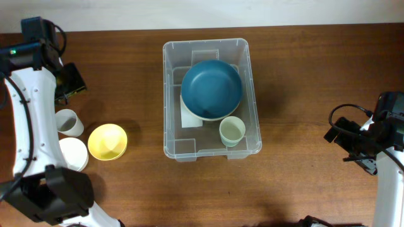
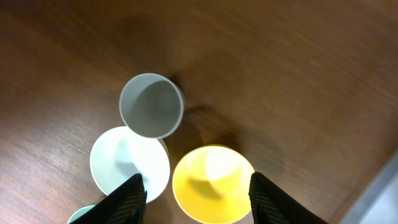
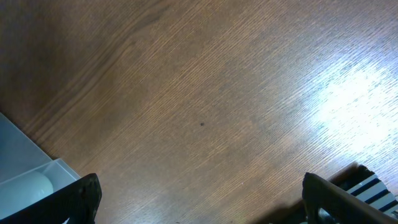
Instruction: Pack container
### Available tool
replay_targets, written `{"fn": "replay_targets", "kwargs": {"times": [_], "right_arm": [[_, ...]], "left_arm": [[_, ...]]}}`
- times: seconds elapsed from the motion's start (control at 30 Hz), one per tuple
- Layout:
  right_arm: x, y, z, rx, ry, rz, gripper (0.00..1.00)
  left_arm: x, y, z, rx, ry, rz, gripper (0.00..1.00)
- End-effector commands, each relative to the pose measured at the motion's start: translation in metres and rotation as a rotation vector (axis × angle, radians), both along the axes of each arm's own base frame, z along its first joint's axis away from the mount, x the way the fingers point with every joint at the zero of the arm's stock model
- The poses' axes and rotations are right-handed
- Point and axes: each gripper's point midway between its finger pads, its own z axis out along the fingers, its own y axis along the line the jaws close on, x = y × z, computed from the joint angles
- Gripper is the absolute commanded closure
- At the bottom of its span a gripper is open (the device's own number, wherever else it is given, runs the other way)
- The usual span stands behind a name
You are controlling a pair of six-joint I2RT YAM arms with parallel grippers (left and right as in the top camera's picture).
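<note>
The left gripper comes down onto the grey-white cup's side facing the container (image 2: 180, 117) next. One finger goes inside the cup and one outside, since the cup's opening faces up.
The container (image 1: 168, 94), a large clear plastic bin, stands in the middle of the table in the overhead view. A dark blue bowl (image 1: 211, 89) and a pale green cup (image 1: 231, 131) lie in it. Its corner also shows in the right wrist view (image 3: 28, 169). My left gripper (image 2: 196, 177) is open and empty, high above a yellow bowl (image 2: 213, 183) at the table's left. In the overhead view it is at the far left (image 1: 72, 81). My right gripper (image 3: 199, 183) is open and empty over bare wood at the right (image 1: 350, 142).
Left of the container stand a white cup (image 1: 69, 122), a white bowl (image 1: 74, 153) and the yellow bowl (image 1: 107, 141). The left wrist view shows the cup (image 2: 151, 104), the white bowl (image 2: 129, 163) and a pale green edge (image 2: 81, 215). A white label (image 1: 189, 117) lies under the blue bowl.
</note>
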Motion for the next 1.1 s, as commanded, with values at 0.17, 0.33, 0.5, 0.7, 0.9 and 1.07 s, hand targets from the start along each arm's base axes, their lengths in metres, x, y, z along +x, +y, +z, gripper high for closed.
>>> {"fn": "replay_targets", "kwargs": {"times": [0.17,0.33,0.5,0.7,0.9,1.07], "right_arm": [[0.000,-0.002,0.000,-0.002,-0.004,-0.012,0.01],[0.000,-0.002,0.000,-0.005,-0.002,0.002,0.01],[0.000,-0.002,0.000,-0.005,-0.002,0.003,0.01],[0.000,-0.002,0.000,-0.006,-0.002,0.003,0.01],[0.000,-0.002,0.000,-0.005,-0.002,0.003,0.01],[0.000,-0.002,0.000,-0.006,-0.002,0.003,0.01]], "left_arm": [[-0.001,0.020,-0.079,-0.041,0.175,0.047,0.44],[0.003,0.028,-0.112,-0.053,0.226,0.061,0.44],[0.001,0.038,-0.139,-0.073,0.282,0.087,0.44],[-0.005,0.037,-0.177,-0.102,0.373,0.089,0.46],[-0.005,0.038,-0.182,-0.105,0.385,0.088,0.97],[0.006,0.040,-0.166,-0.095,0.356,0.065,1.00]]}}
